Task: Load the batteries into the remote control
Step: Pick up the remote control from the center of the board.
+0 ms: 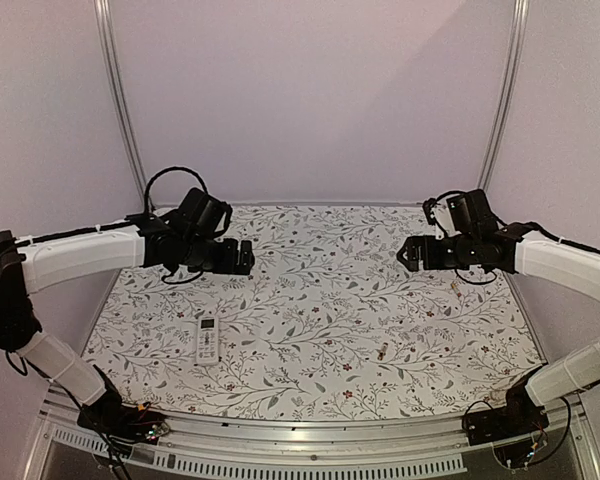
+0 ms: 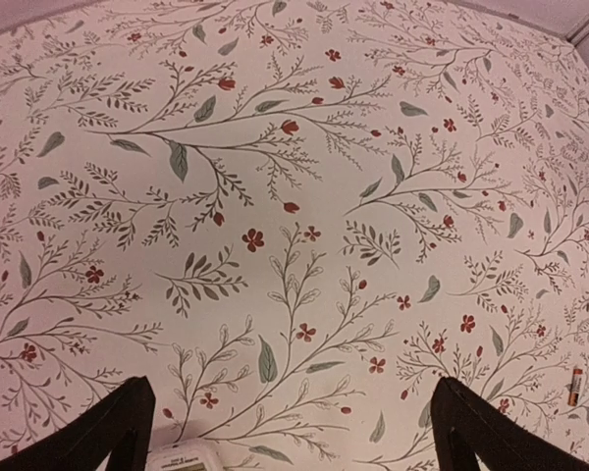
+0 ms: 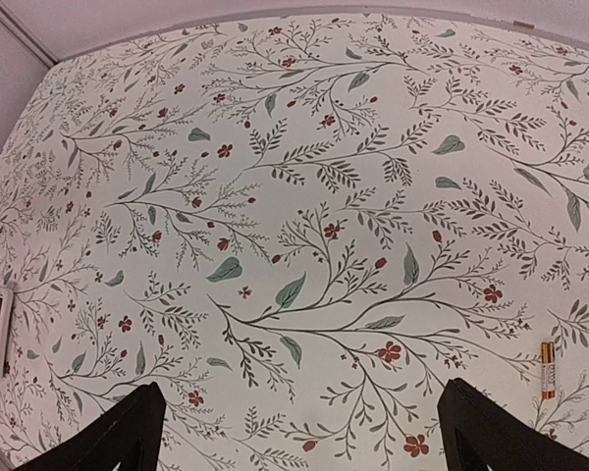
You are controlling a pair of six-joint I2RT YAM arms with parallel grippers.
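My left gripper moves back and down past the screen onto the remote control's middle (image 1: 208, 355) next. That is because the remote control lies below it and nearer the base.
The white remote control (image 1: 208, 340) lies face up on the flowered cloth at the front left. Its end shows at the bottom of the left wrist view as the remote control (image 2: 182, 458), and at the left edge of the right wrist view as the remote control (image 3: 0, 326). A small gold battery (image 2: 575, 387) lies on the cloth at the far right of the left wrist view. A battery (image 3: 547, 368) also shows at the lower right of the right wrist view. My left gripper (image 1: 248, 256) (image 2: 293, 385) hangs open above the cloth, empty. My right gripper (image 1: 402, 254) (image 3: 302, 388) faces it, open and empty. In the top view the batteries are small but show on the right half of the cloth.
The flowered cloth (image 1: 320, 300) covers the table between pale walls. Metal posts (image 1: 120, 100) stand at the back corners, and a metal rail (image 1: 300, 440) runs along the near edge by both arm bases.
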